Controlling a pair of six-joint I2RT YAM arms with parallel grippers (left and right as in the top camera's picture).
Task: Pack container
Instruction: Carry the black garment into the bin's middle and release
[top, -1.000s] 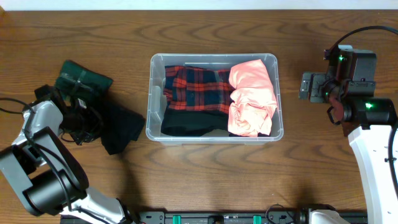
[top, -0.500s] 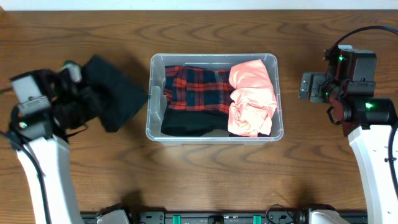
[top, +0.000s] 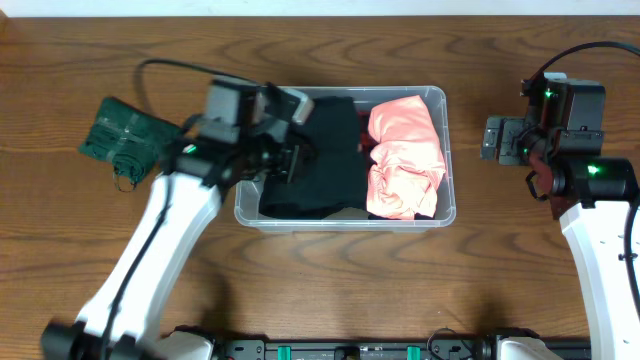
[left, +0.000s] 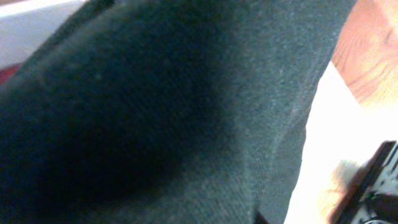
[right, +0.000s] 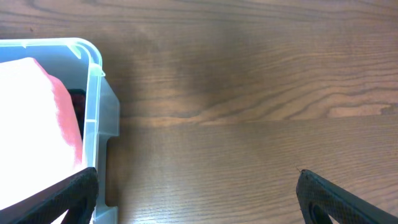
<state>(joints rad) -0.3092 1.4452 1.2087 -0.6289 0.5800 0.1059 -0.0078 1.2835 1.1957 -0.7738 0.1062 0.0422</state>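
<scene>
Next, my left gripper moves down and toward the pink garment (top: 405, 155) to the container's middle (top: 342, 166) to release the black garment, as it still hangs above the clothes.
The clear plastic container (top: 340, 221) stands in the middle of the table. It holds a pink garment (top: 405, 155) on its right side and dark clothes on its left. My left gripper (top: 300, 145) is over the container's left half, shut on a black garment (top: 335, 140) that hangs over the clothes there and hides most of the plaid one. In the left wrist view the black garment (left: 155, 112) fills most of the frame, and a finger shows at the lower right. My right gripper (top: 495, 140) is open and empty to the right of the container, with its fingers (right: 196, 186) above bare wood.
A dark green folded garment (top: 125, 135) lies on the table to the left of the container. The container's corner (right: 93, 93) and the pink garment (right: 37, 112) show at the left of the right wrist view. The table is dark wood.
My left arm has swung from the table's left side to over the container, carrying the black garment. The green garment stays on the table. The right arm has not moved.
</scene>
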